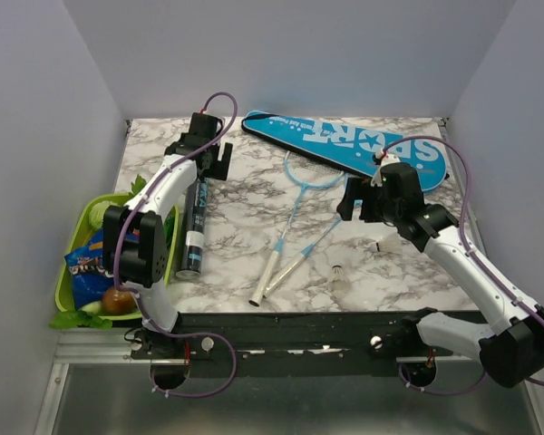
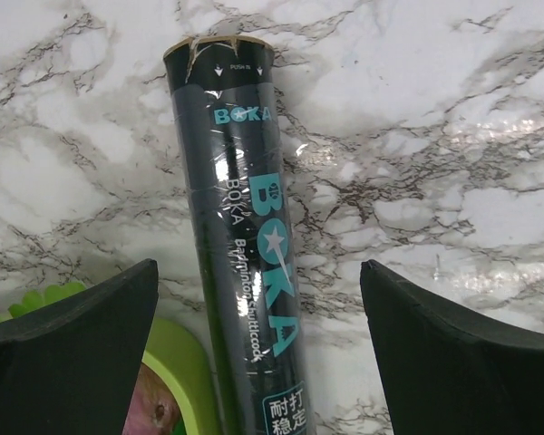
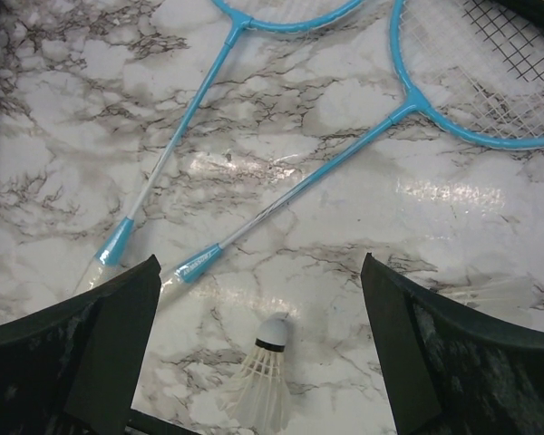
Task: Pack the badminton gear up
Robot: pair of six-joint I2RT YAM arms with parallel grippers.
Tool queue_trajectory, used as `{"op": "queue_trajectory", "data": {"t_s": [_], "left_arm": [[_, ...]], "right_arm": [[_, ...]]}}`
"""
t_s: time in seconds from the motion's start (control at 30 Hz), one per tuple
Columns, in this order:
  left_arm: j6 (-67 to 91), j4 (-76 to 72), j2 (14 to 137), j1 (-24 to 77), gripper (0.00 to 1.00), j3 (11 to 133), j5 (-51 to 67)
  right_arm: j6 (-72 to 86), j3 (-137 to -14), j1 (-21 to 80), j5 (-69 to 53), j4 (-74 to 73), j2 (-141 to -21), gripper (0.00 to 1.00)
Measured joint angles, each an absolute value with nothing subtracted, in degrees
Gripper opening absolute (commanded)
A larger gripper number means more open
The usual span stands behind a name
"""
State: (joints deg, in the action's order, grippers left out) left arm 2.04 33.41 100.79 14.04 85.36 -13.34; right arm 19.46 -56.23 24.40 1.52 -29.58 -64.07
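Observation:
I will lower my left gripper past the basket's rim, its open fingers astride the tube's far part point(image 1: 200, 188) point(image 2: 232, 172) below, with bare marble beside both sides of the tube.
The dark slim tube point(image 1: 194, 227) lies near the table's left side, next to the basket; its "BOKA" print point(image 2: 254, 236) runs between the fingers of my left gripper point(image 2: 258, 272), which hovers open over it point(image 1: 213, 163). Two light-blue rackets point(image 1: 295, 213) lie in a V in the middle, shafts point(image 3: 335, 168) in the right wrist view. One white shuttlecock point(image 3: 265, 372) lies on the marble between the spread fingers of my open right gripper point(image 3: 258, 263), untouched. Another shuttlecock point(image 3: 490, 292) lies just right of it. The blue "SPORT" cover point(image 1: 354, 145) lies at the back, beyond the right gripper point(image 1: 358, 201).
A green basket point(image 1: 68, 272) with vegetables and a snack packet sits at the left edge, its rim point(image 2: 181, 362) close beside the tube. Grey walls enclose the table on the left, back and right. A black rail runs along the near edge.

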Motion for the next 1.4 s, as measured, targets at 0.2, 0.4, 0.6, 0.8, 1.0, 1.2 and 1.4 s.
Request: {"op": "queue_trajectory", "data": {"t_s": [0.2, 0.4, 0.6, 0.8, 1.0, 1.2, 1.4], "left_arm": [[1.21, 30.50, 104.79, 10.44, 0.99, 85.38, -12.69], [1.08, 29.28, 111.35, 8.69, 0.99, 87.09, -12.49], [1.58, 28.71, 116.81, 8.19, 0.99, 87.68, -10.63], [2.39, 26.98, 119.04, 7.55, 0.96, 87.61, -10.17], [3.25, 22.24, 118.54, 7.46, 0.88, 85.23, -10.04], [3.33, 17.58, 115.96, 7.49, 0.66, 80.23, -10.04], [3.49, 16.56, 114.21, 7.51, 0.40, 77.91, -9.98]], "right_arm": [[19.51, -54.61, 24.40, -0.69, -29.23, -64.86, 1.00], [19.49, -54.35, 24.40, -1.96, -28.73, -67.00, 1.00], [19.51, -54.30, 24.40, -2.85, -28.56, -68.90, 1.00], [19.55, -54.00, 24.40, -4.38, -28.32, -69.82, 1.00], [19.88, -53.67, 24.40, -5.32, -28.29, -70.52, 1.00], [20.56, -53.32, 24.40, -6.11, -28.25, -70.76, 1.00], [21.19, -53.06, 24.40, -6.94, -28.34, -70.63, 1.00]]}}
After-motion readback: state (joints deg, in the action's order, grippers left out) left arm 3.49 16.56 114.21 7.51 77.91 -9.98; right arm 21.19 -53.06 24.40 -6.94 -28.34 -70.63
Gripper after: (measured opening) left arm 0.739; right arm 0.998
